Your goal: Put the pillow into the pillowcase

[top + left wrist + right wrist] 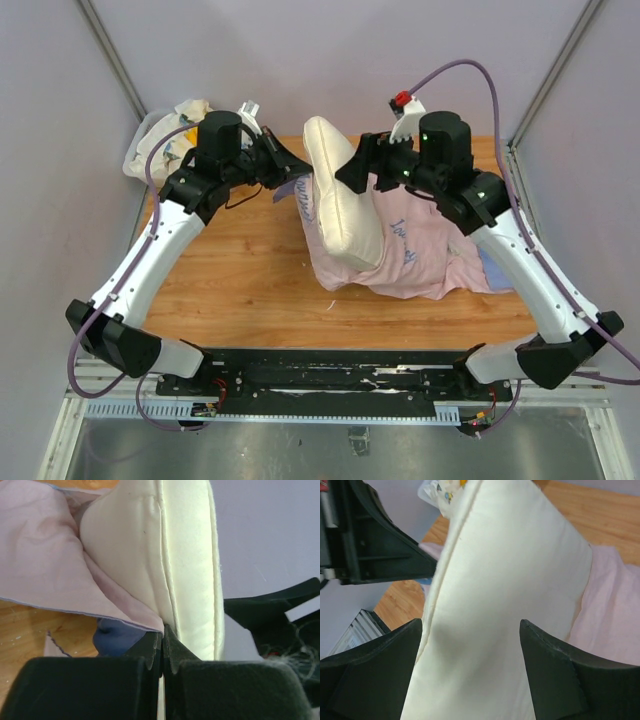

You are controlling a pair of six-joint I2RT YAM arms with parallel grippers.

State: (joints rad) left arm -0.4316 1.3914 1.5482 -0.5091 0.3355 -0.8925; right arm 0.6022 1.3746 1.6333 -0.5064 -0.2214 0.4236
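Next, my right gripper moves down and to the right in the top view onto the pillowcase's pink hem across the pillow from my left gripper. That hem is still unheld.
The cream-white pillow [340, 200] stands on its long edge at the middle of the table, its lower part inside the pillowcase [420, 260], which lies pink side out. My left gripper [295, 172] is shut on the pillowcase's hem [125, 617] beside the pillow [165, 555]; its jaws are pressed together at the tips [163, 630]. My right gripper [352, 172] is open, and its fingers straddle the upper edge of the pillow [510, 580]. A shallow dent shows in the pillow near the left finger [395, 650]. Pink pillowcase [615, 605] lies behind.
A white-and-yellow cloth bundle [165, 145] sits in a clear bin off the table's back left corner. The wooden table [230, 270] shows bare in front and to the left. A light-blue part of the pillowcase [495, 270] pokes out at the right. Grey walls close in on three sides.
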